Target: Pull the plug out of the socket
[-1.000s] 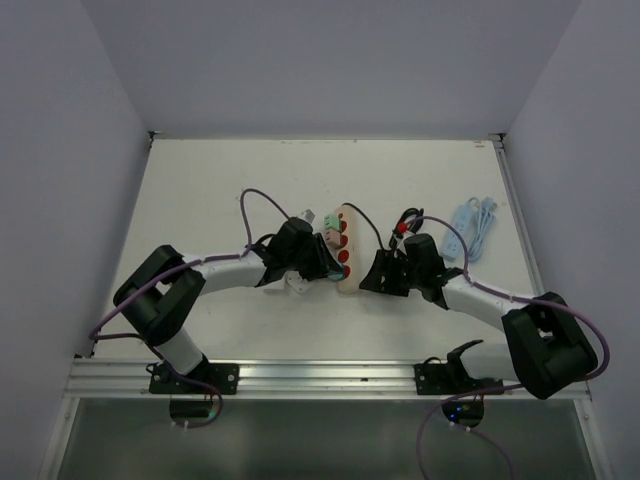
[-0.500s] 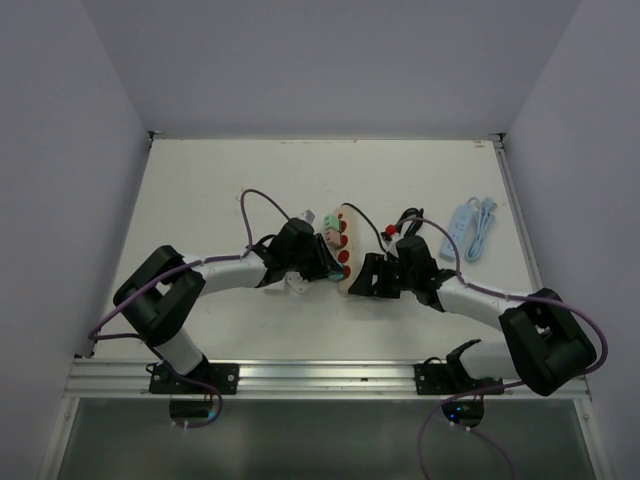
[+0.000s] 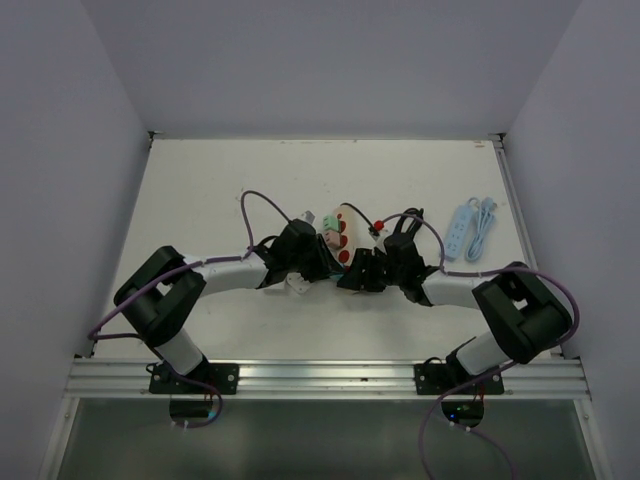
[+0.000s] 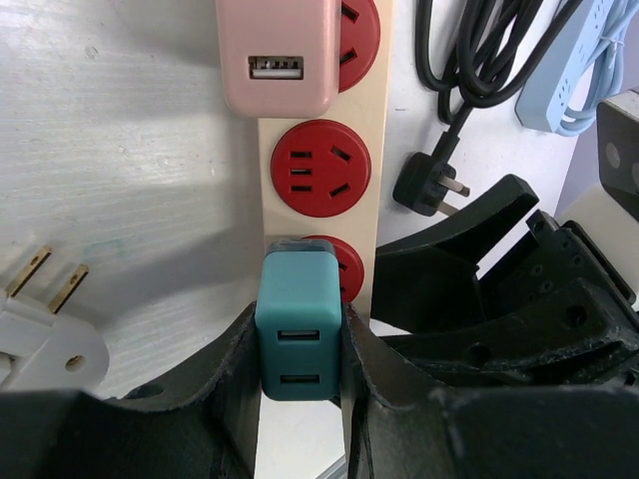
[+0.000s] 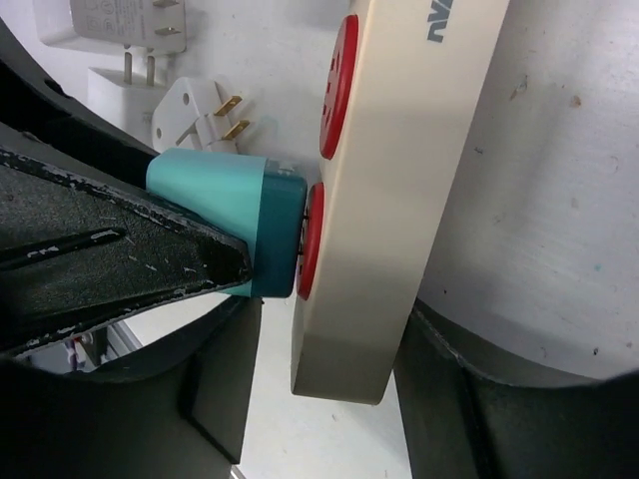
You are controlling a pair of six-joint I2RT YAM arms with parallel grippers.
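Note:
The left gripper next needs to pull the part-drawn plug it holds up, carry it to the left in the top view to clear tabletop, lower it and let it go.
A teal two-port USB plug (image 4: pixel 298 334) sits in the nearest red socket of the cream power strip (image 4: pixel 377 150). My left gripper (image 4: pixel 298 391) is shut on the plug, one finger pressed to each side. In the right wrist view a thin gap shows between the plug (image 5: pixel 215 215) and its red socket on the strip (image 5: pixel 399 200). My right gripper (image 5: pixel 334 354) is open and straddles the strip's near end: one finger touches or nearly touches its back, the other stands clear of its socket face. From above, both grippers (image 3: pixel 325 262) (image 3: pixel 358 272) meet at the strip (image 3: pixel 338 232).
A pink USB charger (image 4: pixel 278 55) fills a farther socket. A loose white plug (image 4: pixel 45 339) lies left of the strip, a black plug and cable (image 4: pixel 431 185) right of it. A light blue power strip (image 3: pixel 462 228) lies farther right. White adapters (image 5: pixel 120 25) lie beyond the teal plug.
My right gripper has moved left along the table until its fingers straddle the strip's near end. The left gripper has held still on the teal plug.

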